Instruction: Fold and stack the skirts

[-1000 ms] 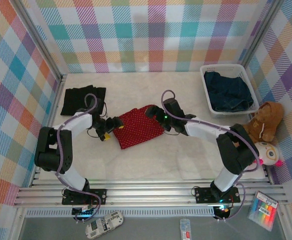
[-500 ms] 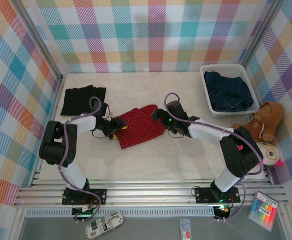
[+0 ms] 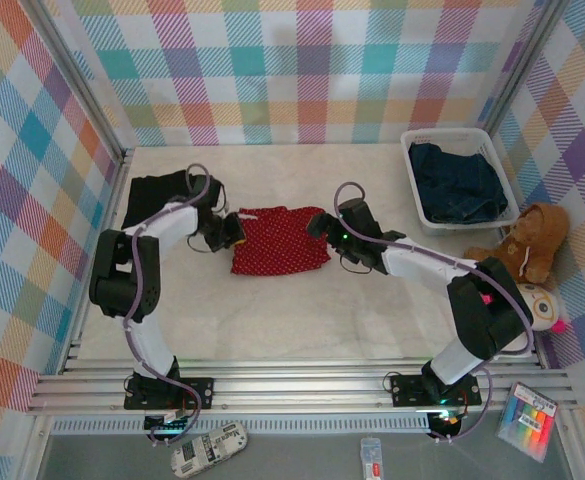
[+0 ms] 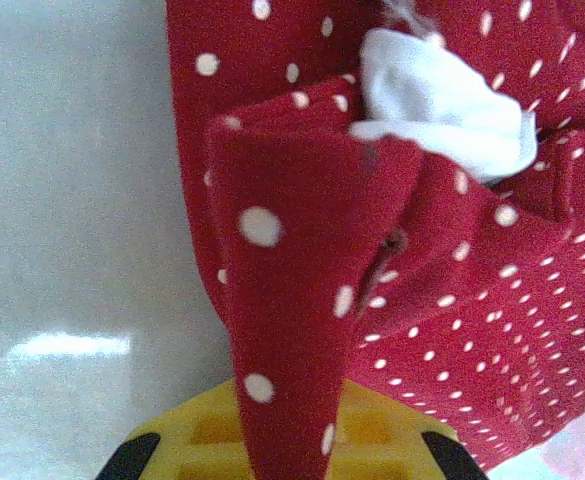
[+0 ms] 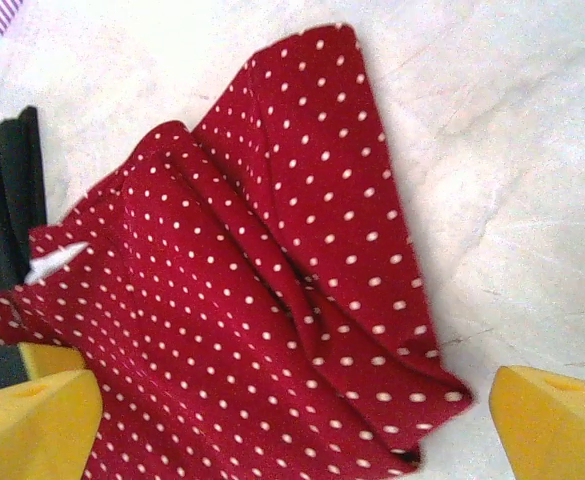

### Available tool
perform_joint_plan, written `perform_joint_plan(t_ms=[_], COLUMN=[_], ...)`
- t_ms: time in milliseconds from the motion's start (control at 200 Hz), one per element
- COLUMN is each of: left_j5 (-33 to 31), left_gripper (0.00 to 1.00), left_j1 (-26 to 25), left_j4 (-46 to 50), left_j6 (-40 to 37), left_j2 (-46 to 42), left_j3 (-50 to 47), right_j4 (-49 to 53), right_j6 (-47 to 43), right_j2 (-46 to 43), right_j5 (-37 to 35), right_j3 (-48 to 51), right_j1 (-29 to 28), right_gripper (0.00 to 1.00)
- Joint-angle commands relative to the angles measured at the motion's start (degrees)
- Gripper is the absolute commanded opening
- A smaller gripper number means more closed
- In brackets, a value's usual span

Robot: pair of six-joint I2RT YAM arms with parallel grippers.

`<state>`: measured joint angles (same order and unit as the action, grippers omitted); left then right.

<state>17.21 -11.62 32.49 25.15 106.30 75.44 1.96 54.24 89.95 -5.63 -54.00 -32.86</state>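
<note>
Next, my left gripper carries the red skirt (image 3: 277, 240) outward over the folded black skirt (image 3: 156, 197) and releases it there, since both lie folded, ready to stack.
The red skirt (image 3: 277, 240) with white dots lies folded at mid-table. My left gripper (image 3: 234, 228) is shut on its left edge. In the left wrist view a raised fold of the red skirt (image 4: 302, 300) is pinched between the yellow jaws of the left gripper (image 4: 292, 440), which is shut on it. A white label (image 4: 442, 100) pokes out of the skirt. My right gripper (image 3: 320, 224) hovers at the skirt's right edge. It stands open (image 5: 292, 430) over the red skirt (image 5: 272, 300). The black skirt (image 3: 152, 195) lies folded at the back left, partly under the left arm. Dark blue denim skirts (image 3: 457, 180) sit in the basket.
The white slatted basket (image 3: 412, 170) stands at the back right. A brown teddy bear (image 3: 532, 245) and a pale doll (image 3: 537, 305) lie by the right wall. Plaid walls close in the left, back and right sides.
The left gripper has shut on the red skirt's left edge and drawn it slightly back. The skirt has turned square. The right gripper shifted only slightly.
</note>
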Motion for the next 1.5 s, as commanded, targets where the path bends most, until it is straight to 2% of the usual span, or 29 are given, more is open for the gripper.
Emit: perform_joint_plan(t_ms=[0, 220, 405, 565, 680, 875, 1040, 1135, 1225, 1260, 1315, 1390, 1465, 1500], left_j5=[-11.95, -30.89, -39.39, -37.3, -33.68, -24.58, -20.65, -21.28, -24.36, -25.72, -28.48, -31.21, -30.26, -28.67], left_gripper=[0.0, 0.0, 0.0, 0.0, 0.0, 0.0, 0.0, 0.0, 0.12, 0.28, 0.44, 0.71, 0.88, 0.95], left_j1=[-0.51, 0.29, 3.65, 7.05, 10.21, 17.97, 23.42, 25.77, 27.32, 27.66, 27.88, 27.92, 27.94, 27.91], left_j4=[12.92, 28.23, 36.07, 40.8, 42.53, 41.12, 37.47, 34.73, 32.27, 31.71, 31.32, 31.27, 30.43, 29.11], left_j6=[-11.6, -26.47, -34.25, -39.75, -43.7, -46.4, -45.92, -45.12, -43.6, -42.38, -39.35, -33.68, -27.24, -24.32], left_j2=[1.53, 8.49, 14.49, 17.5, 18.58, 19.05, 24.78, 27.39, 29.08, 29.68, 29.97, 28.52, 24.82, 22.21], left_j3=[9.92, 30.21, 46.83, 57.98, 61.21, 62.04, 62.17, 62.18, 62.56, 63.12, 63.84, 63.62, 61.05, 58.43], right_j4=[1.5, 2.44, 3.58, 4.67, 5.53, 7.86, 10.56, 12.89, 15.19, 16.18, 19.43, 23.56, 26.56, 28.73], right_j6=[-2.28, -3.76, -4.14, -4.23, -4.14, -4.31, -4.91, -6.19, -10.93, -13.63, -17.46, -22.49, -29.79, -33.59], right_j2=[-2.96, -5.27, -6.18, -6.1, -6.02, -5.93, -6.96, -8.83, -11.17, -11.98, -13.05, -13.92, -13.36, -12.09], right_j5=[-2.39, -3.82, -4.13, -4.22, -4.22, -4.22, -4.85, -6.3, -8.76, -9.35, -11.09, -11.02, -9.33, -10.8], right_j3=[0.28, 1.0, 1.13, 0.69, 0.21, -1.05, -1.72, -1.7, -2.28, -2.9, -4.63, -7.4, -11.1, -13.56], right_j1=[1.08, 2.76, 3.37, 3.51, 3.56, 3.52, 3.51, 3.52, 3.89, 4.49, 6.37, 12.16, 18.73, 22.19], right_gripper=[0.99, 0.99, 0.99, 0.99, 0.99, 0.99, 0.99, 0.99, 0.99, 0.99, 0.99, 0.99, 0.99, 0.99])
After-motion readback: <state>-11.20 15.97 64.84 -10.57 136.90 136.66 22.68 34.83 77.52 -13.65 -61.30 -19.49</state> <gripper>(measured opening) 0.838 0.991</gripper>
